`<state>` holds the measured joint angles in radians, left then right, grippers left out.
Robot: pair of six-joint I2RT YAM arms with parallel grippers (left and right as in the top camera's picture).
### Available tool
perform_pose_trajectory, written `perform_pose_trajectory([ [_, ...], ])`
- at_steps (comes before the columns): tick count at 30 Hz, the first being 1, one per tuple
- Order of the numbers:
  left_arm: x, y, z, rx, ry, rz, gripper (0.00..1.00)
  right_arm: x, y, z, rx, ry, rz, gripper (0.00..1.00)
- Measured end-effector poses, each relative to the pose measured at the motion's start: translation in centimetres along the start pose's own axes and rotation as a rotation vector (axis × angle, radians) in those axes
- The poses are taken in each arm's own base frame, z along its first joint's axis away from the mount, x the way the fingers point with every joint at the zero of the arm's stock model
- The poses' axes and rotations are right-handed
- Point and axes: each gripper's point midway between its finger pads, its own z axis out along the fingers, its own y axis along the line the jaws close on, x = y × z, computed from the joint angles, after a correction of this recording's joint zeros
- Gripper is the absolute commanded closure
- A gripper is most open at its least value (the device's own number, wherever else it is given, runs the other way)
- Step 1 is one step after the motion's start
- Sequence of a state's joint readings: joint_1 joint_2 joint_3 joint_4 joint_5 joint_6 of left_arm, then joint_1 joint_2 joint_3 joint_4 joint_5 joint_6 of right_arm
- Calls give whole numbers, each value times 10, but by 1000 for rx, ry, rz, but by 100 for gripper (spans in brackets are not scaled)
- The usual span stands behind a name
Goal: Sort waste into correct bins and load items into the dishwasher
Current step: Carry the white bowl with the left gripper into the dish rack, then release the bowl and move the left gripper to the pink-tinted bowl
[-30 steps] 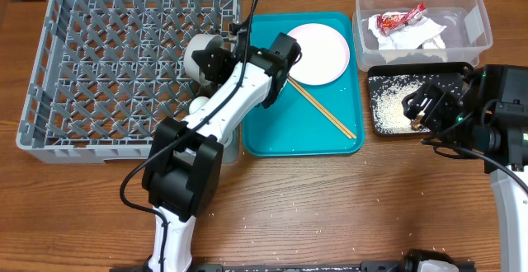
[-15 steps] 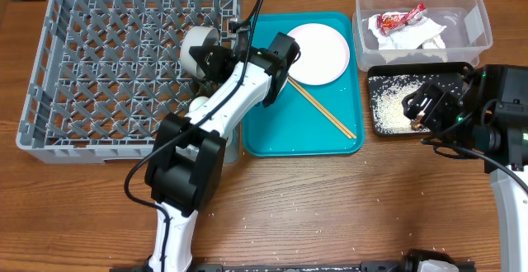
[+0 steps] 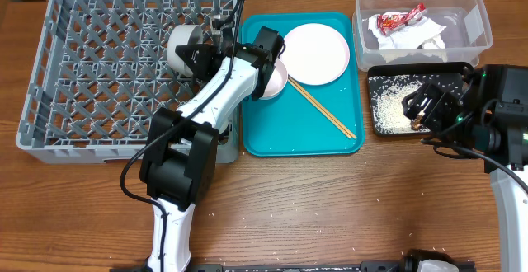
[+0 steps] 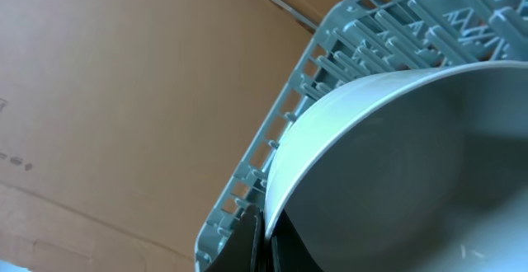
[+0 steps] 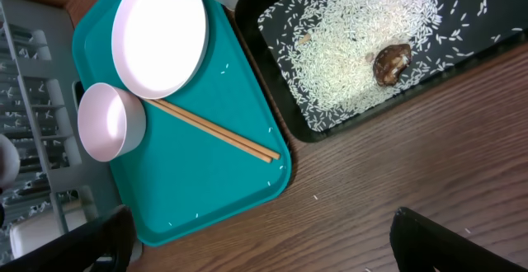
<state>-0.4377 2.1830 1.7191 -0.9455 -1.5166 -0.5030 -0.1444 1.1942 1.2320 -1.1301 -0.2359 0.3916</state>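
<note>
The left gripper lowers the tilted white bowl onto the rack wires near the teal tray next and releases the bowl's rim, since those wires stand empty.
My left gripper (image 3: 199, 56) is shut on the rim of a white bowl (image 3: 181, 44) and holds it tilted over the grey dish rack (image 3: 99, 74). In the left wrist view the bowl (image 4: 396, 165) fills the lower right of the frame, with the jaws (image 4: 264, 243) pinching its edge and the rack wall (image 4: 330, 58) behind. A second white bowl (image 3: 273, 79), the white plate (image 3: 316, 53) and the chopsticks (image 3: 323, 112) lie on the teal tray (image 3: 280, 136). My right gripper (image 3: 427, 105) is open and empty above the black tray (image 3: 381, 82), which holds rice (image 5: 355, 49) and a brown scrap (image 5: 391, 63).
The clear tub (image 3: 478, 16) at the back right holds the red-and-white wrapper (image 3: 402, 16) and the napkin (image 3: 417, 37). The right wrist view shows the plate (image 5: 159, 33), bowl (image 5: 110, 122), chopsticks (image 5: 214, 130) and teal tray (image 5: 206, 189). Loose rice grains dot the wooden table (image 3: 330, 206).
My left gripper has carried the bowl leftward from the rack's right edge to farther over the rack, uncovering the second bowl on the teal tray. The right arm has not moved.
</note>
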Motion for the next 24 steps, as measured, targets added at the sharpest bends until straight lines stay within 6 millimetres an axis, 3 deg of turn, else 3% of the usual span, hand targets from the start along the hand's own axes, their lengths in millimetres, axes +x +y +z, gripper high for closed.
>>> perform_pose_trajectory([
  [6,6,-14,-3,81,38,-21,96,0,0,0,1,0,0,0],
  [8,8,-21,-7,122,54,-28,92,0,0,0,0,0,0,0],
  [9,10,-25,-8,140,62,-28,79,0,0,0,0,0,0,0],
  [10,11,-27,-9,155,70,-25,61,0,0,0,0,0,0,0],
  [11,13,-29,-10,167,76,-18,51,0,0,0,1,0,0,0],
  [19,22,-36,-13,221,111,19,46,0,0,0,1,0,0,0],
  [24,27,-37,-18,249,126,64,28,0,0,0,0,1,0,0],
])
